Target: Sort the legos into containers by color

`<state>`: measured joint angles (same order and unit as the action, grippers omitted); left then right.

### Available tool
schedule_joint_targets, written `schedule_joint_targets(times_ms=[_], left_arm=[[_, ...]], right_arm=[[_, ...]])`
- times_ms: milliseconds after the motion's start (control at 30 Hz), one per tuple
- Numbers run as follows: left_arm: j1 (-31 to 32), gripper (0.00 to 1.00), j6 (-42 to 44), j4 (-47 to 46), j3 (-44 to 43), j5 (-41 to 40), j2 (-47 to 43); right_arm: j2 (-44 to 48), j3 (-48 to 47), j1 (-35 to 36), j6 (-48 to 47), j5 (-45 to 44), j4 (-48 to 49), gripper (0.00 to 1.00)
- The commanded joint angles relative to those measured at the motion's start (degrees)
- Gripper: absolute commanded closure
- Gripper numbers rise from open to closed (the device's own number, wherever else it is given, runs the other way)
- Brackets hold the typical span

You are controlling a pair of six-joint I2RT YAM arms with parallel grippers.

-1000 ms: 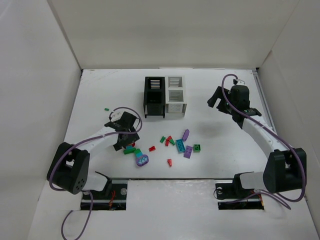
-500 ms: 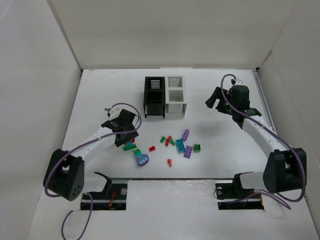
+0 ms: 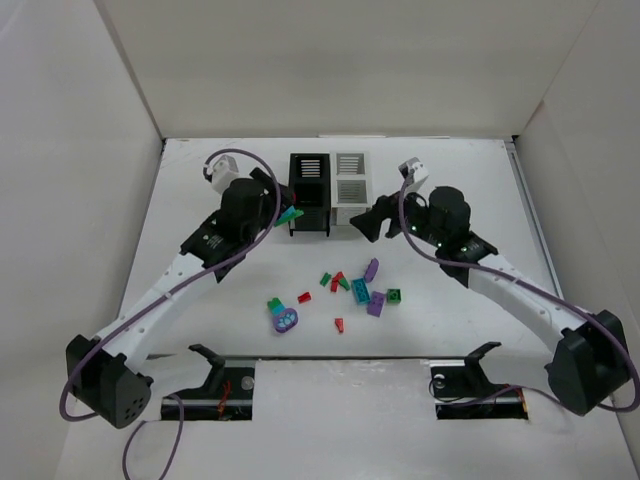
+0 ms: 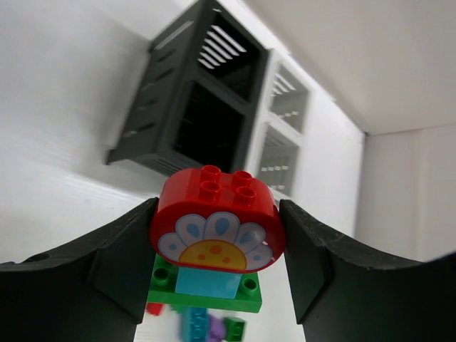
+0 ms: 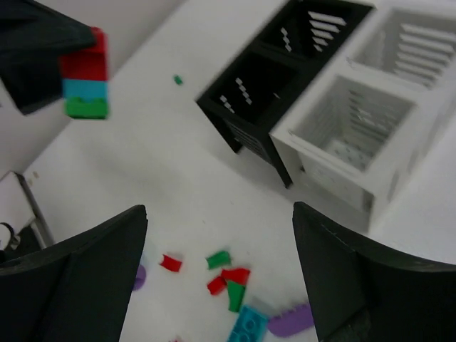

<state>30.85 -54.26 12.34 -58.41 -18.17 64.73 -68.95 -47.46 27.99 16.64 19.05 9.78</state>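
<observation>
My left gripper will move over the black container's near section, lower and release once my right gripper has pulled off the blue and green bricks. That section lies to the right of my left gripper in the top view.
My left gripper [image 3: 285, 214] is shut on a stacked lego piece [image 4: 214, 217]: a red rounded brick with a flower print over teal and green bricks. It holds the piece in the air just left of the black container [image 3: 309, 193], which also shows in the left wrist view [image 4: 192, 121]. The white container [image 3: 351, 190] stands against the black one's right side. My right gripper [image 3: 373, 220] is open and empty, in front of the white container [image 5: 370, 121]. The held piece also shows in the right wrist view [image 5: 85, 75]. Loose legos [image 3: 360, 285] lie below the containers.
A purple, teal and green piece [image 3: 283, 315] lies at the front left of the pile. Small red bricks [image 3: 304, 297] [image 3: 338, 323] lie apart from it. A tiny green bit [image 5: 177, 80] lies left of the black container. White walls enclose the table.
My left gripper has risen from the table with the stacked piece and moved back and right to the black container. My right arm has swung left toward the white container.
</observation>
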Motion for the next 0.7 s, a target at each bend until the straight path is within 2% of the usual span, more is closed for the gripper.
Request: schedule_joint_targets(times_ms=[0,100,267,300,667], left_arm=[[3.2,0.60,-5.6,-7.4,-2.3,-2.4,-0.7],[6.8,0.60,-10.2,-11.0,-1.0,-4.6,-1.6],[11.9,0.62,-14.3,-15.1,1.7,-8.0,-6.9],[11.9,0.62,-14.3,-15.1,1.7,-8.8,-7.6],[14.4,0.66,-16.5,-14.9,5.0,-8.2,-11.8]], right_arm=[[0.0,-1.0,5.1,-0.6,1.8,14.6,0.13],[-1.8,-1.8,10.1,-1.7,0.6,18.2,0.14],[-3.0,-1.2,13.7,-3.6,-1.0,24.4,0.14],[-3.0,-1.2,14.5,-4.6,-0.2,25.0,0.17],[-3.0,-3.4,18.3,-5.2,-0.4,26.8,0.17]])
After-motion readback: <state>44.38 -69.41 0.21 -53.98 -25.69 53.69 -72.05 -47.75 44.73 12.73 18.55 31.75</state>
